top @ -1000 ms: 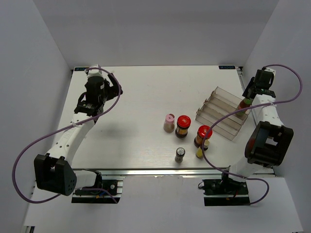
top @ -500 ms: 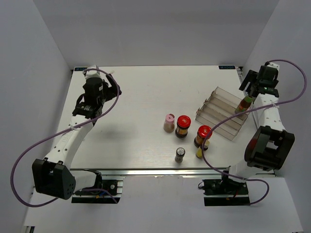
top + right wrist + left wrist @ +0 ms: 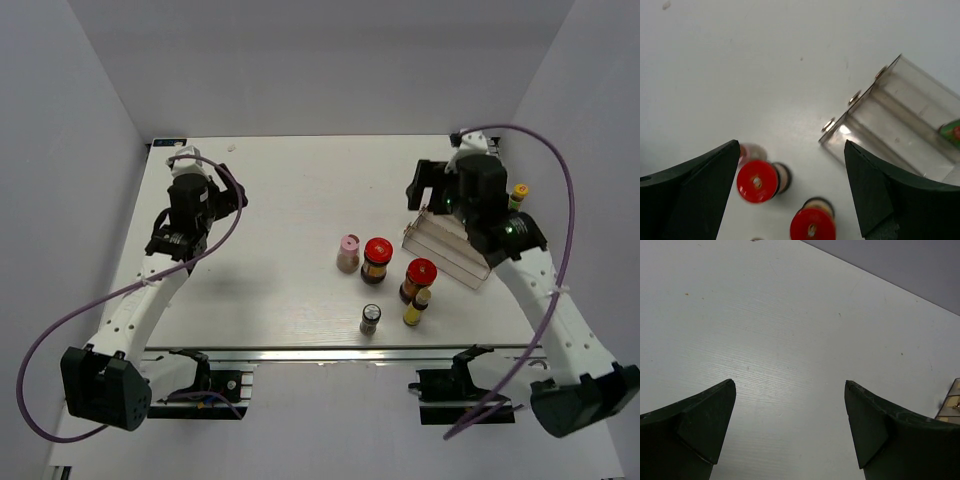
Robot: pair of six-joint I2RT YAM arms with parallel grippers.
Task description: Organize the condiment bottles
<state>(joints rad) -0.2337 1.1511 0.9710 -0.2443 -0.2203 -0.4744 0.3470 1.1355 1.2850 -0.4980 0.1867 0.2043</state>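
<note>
I'll move my right gripper back past the nearer red jar, then down onto the slim yellow-labelled bottle's cap point(image 3: 423, 297).
Five condiment bottles stand loose mid-table: a pink-capped shaker point(image 3: 348, 252), two red-lidded jars point(image 3: 377, 258) point(image 3: 418, 277), a slim yellow-capped bottle point(image 3: 417, 308) and a grey-capped shaker point(image 3: 370, 318). Another yellow-capped bottle point(image 3: 517, 193) stands at the far right end of the clear rack point(image 3: 455, 245). My right gripper point(image 3: 432, 190) hovers open and empty over the rack's left end. In the right wrist view that gripper point(image 3: 791, 143) looks down on both red jars point(image 3: 757, 181) point(image 3: 812, 230) and the rack point(image 3: 900, 125). My left gripper point(image 3: 215, 195) is open and empty over bare table at the far left point(image 3: 789, 381).
Grey walls close in the table on the left, back and right. The rack sits slanted near the right wall. Purple cables loop off both arms. The left wrist view catches only white tabletop, a corner of the rack point(image 3: 950, 400) and a grey wall.
My right gripper opened, leaving the slim bottle at the rack's right end, then swung left over the rack's left end. The left arm shifted only slightly.
</note>
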